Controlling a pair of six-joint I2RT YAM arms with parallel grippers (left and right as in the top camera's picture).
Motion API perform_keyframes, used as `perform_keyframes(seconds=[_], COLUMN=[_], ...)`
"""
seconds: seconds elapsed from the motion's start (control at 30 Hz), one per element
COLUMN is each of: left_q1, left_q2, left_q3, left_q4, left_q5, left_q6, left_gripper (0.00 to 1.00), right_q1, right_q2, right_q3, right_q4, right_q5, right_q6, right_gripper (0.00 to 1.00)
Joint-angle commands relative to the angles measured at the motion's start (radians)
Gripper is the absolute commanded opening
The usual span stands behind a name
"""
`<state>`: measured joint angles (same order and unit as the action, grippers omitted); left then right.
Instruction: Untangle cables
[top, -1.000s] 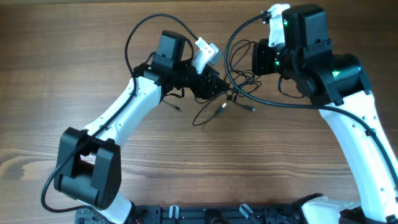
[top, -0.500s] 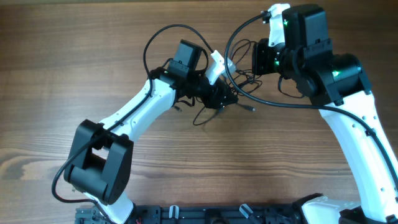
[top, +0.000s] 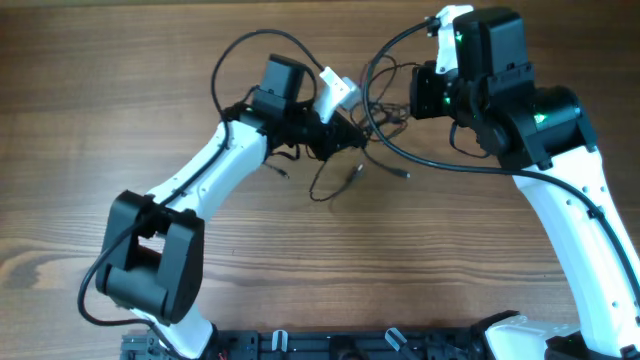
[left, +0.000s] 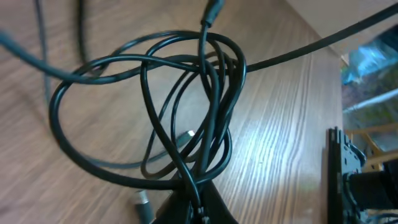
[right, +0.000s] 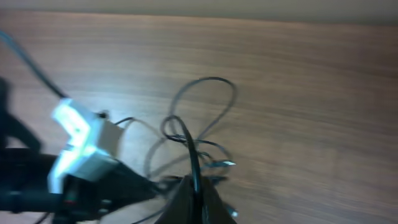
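Observation:
The piece of cable in my right gripper runs into the bunched loops, so next my right gripper should lower and pull it away from my left gripper over bare table (top: 446, 143) (right: 290, 163) before opening.
The cables (top: 372, 128) are thin black wires bunched between my two grippers at the back middle of the wooden table (top: 120, 120). One loop and some small plug ends trail toward me. My left gripper (top: 352, 140) is shut on the cables from the left. In its wrist view, several looped strands (left: 219, 121) run up out of the closed jaws (left: 196, 208), and a silver plug (left: 143, 205) lies beside them. My right gripper (top: 400, 106) is shut on the cables from the right. One strand (right: 191, 154) rises from its closed jaws (right: 194, 194).
A thicker black arm cable (top: 440, 165) sweeps below the right wrist, close to the tangle. Another thick cable loops above the left wrist (top: 225, 60). A black rail (top: 350, 345) runs along the front edge. The left wrist camera housing (right: 81, 143) sits close by in the right wrist view.
My left gripper reached right into the tangle, shut on the cables and drew back slightly to the left. The loose loop shifted with it. The right arm stayed still.

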<state>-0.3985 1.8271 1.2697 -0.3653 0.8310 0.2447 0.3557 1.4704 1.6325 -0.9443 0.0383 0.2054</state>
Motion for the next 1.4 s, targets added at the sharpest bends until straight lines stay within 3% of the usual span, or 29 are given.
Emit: perform_keyframes(seconds=[0.0, 0.43, 0.9, 1.3, 1.33, 1.37], left_q1=[0.047, 0.201, 0.324, 0.436, 0.432, 0.426], left_q2=[-0.06, -0.296, -0.336, -0.394, -0.394, -0.394], left_q3=[0.017, 0.017, 0.017, 0.017, 0.017, 0.017], left_q4=[0.003, -0.036, -0.08, -0.168, -0.173, -0.175], left_q5=[0.084, 0.048, 0.051, 0.07, 0.092, 0.105], left_q6=[-0.017, -0.018, -0.021, -0.019, -0.016, -0.016], left_gripper=[0.04, 0.04, 0.04, 0.04, 0.04, 0.04], right_q1=[-0.014, -0.066, -0.278, -0.321, -0.321, -0.321], right_q2=[0.041, 0.338, 0.411, 0.441, 0.441, 0.441], right_q3=[-0.005, -0.005, -0.005, -0.005, -0.005, -0.005], right_q4=[0.0, 0.048, 0.05, 0.045, 0.045, 0.045], right_q5=[0.161, 0.164, 0.141, 0.135, 0.114, 0.078], right_q6=[0.016, 0.057, 0.025, 0.007, 0.006, 0.003], right_gripper=[0.04, 0.04, 0.04, 0.04, 0.1, 0.25])
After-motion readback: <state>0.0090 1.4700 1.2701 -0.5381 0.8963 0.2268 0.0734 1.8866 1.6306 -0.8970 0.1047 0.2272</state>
